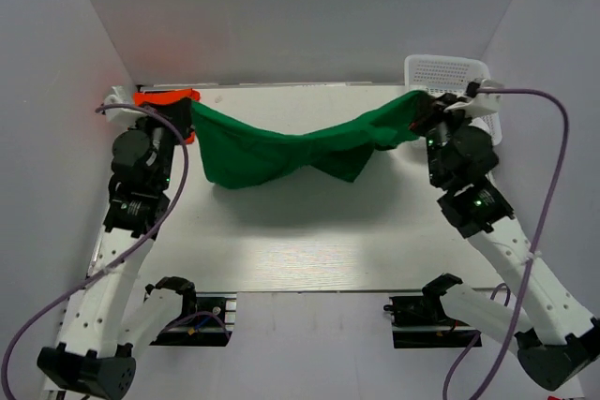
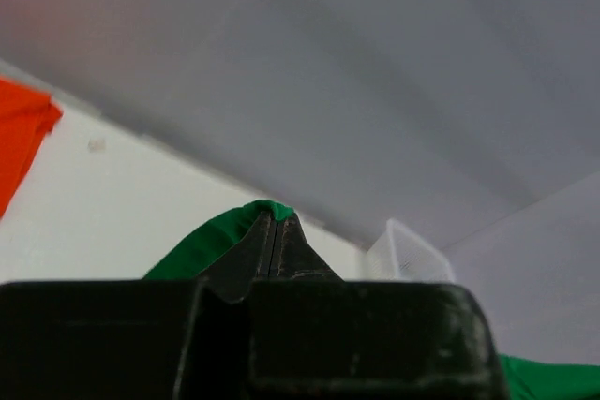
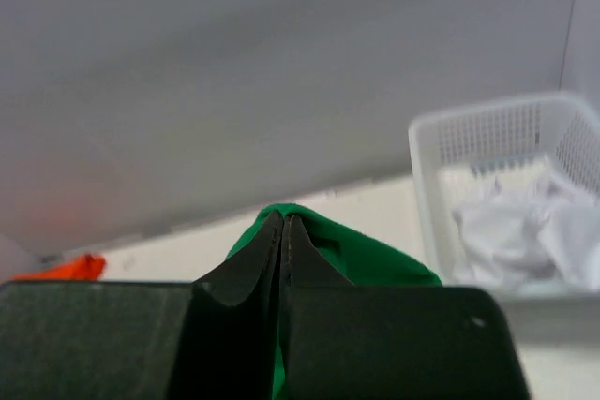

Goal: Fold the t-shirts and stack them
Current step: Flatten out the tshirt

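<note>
The green cloth (image 2: 202, 241) sags in midair, so my left gripper should next rise, then lower partway and release the green cloth's corner above the bare table beside the orange-red t-shirt.
The green t-shirt (image 1: 281, 152) hangs stretched in the air between my two grippers, sagging in the middle above the table. My left gripper (image 1: 190, 110) is shut on its left corner; the left wrist view shows green cloth (image 2: 202, 241) pinched at the closed tips (image 2: 277, 222). My right gripper (image 1: 422, 105) is shut on its right corner; the right wrist view shows the cloth (image 3: 375, 255) bulging over the closed tips (image 3: 284, 220). The orange-red t-shirt (image 1: 164, 97) lies at the far left corner, behind the left gripper, and also shows in the left wrist view (image 2: 19, 138).
A white mesh basket (image 1: 448, 74) stands at the far right corner, close behind the right gripper; the right wrist view shows its rim (image 3: 487, 124) and white crumpled material inside. White walls close in on three sides. The white tabletop (image 1: 309, 241) lies under the shirt.
</note>
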